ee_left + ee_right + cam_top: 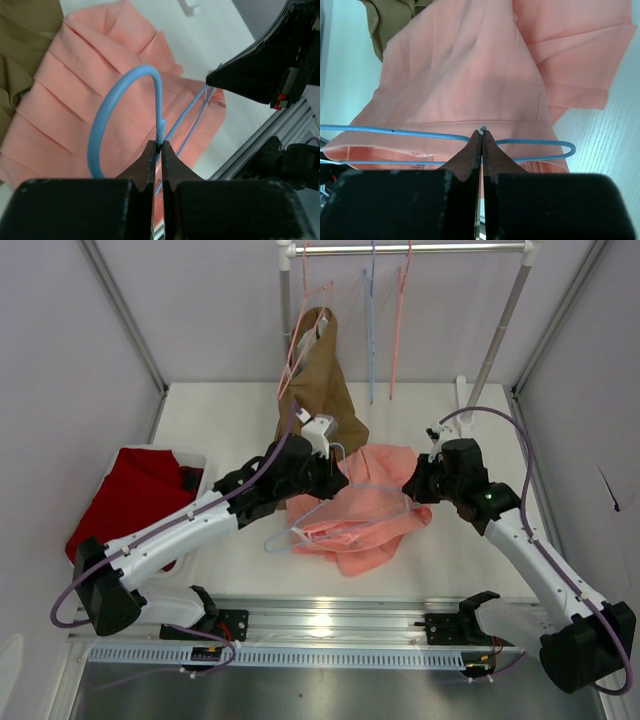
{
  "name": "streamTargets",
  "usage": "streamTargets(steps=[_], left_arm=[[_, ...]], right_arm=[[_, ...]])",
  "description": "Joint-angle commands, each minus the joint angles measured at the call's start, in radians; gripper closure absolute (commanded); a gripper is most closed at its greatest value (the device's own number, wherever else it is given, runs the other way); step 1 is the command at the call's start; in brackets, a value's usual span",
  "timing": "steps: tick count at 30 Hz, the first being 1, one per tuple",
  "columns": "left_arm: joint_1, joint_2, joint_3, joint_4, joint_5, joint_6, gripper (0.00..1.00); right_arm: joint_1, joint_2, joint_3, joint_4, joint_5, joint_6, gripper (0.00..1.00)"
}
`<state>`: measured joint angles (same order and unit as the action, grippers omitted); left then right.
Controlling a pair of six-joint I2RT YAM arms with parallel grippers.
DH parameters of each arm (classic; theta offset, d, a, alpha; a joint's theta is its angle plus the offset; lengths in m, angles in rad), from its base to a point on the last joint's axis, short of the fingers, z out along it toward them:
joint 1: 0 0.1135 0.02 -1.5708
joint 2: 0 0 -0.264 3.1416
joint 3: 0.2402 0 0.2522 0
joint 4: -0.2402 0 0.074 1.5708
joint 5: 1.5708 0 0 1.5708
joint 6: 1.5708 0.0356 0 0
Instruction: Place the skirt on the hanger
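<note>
I will raise and turn my left gripper next, then lower it to let go of the hanger's neck onto the skirt's middle (372, 508) (174, 97), which is below the gripper's fingers and can bear it.
The salmon-pink pleated skirt (375, 510) lies rumpled on the table between my arms. The pale-blue hanger (300, 532) is held up above it, its hook toward the back. My left gripper (328, 468) is shut on the hanger's neck just below the hook (125, 82), above the skirt (75, 100). My right gripper (415, 488) is shut on the hanger's wire (540, 145) near its rounded end, over the skirt (470, 75). In the wrist views both pairs of jaws are closed tight, the left (158, 145) and the right (481, 132).
A brown garment (322, 380) hangs on a pink hanger from the rail (420, 248) at the back. Another pale-blue hanger (370, 330) and a pink hanger (400, 320) hang there too. A dark red cloth (135, 495) lies in a white bin at the left.
</note>
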<state>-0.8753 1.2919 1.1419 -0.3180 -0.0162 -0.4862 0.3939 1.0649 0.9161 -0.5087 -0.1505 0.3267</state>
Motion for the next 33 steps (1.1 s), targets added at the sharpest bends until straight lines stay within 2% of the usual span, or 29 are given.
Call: streamTargets(steps=[1,10,14,18,24,28,33], left_arm=[[-0.014,0.0,0.128,0.05,-0.007,0.031,1.0],[-0.013,0.033,0.356,0.04,0.059,0.057,1.0],[-0.001,0.075,0.487,0.028,0.09,0.064,1.0],[0.047,0.101,0.554,0.03,0.148,0.04,1.0],[0.098,0.119,0.573,0.094,0.248,-0.008,1.0],[0.104,0.119,0.524,0.144,0.291,-0.041,1.0],[0.104,0.113,0.473,0.209,0.309,-0.074,1.0]], right_arm=[[0.022,-0.051,0.111,-0.047,-0.037,-0.006,1.0],[0.049,-0.062,0.426,-0.165,-0.06,-0.032,0.98],[0.077,-0.059,0.507,-0.188,-0.084,-0.048,0.98],[0.099,-0.063,0.552,-0.2,-0.103,-0.066,0.93],[0.129,-0.056,0.618,-0.223,-0.118,-0.077,0.88],[0.134,-0.031,0.691,-0.252,-0.097,-0.094,0.83],[0.135,0.01,0.759,-0.298,-0.083,-0.12,0.67]])
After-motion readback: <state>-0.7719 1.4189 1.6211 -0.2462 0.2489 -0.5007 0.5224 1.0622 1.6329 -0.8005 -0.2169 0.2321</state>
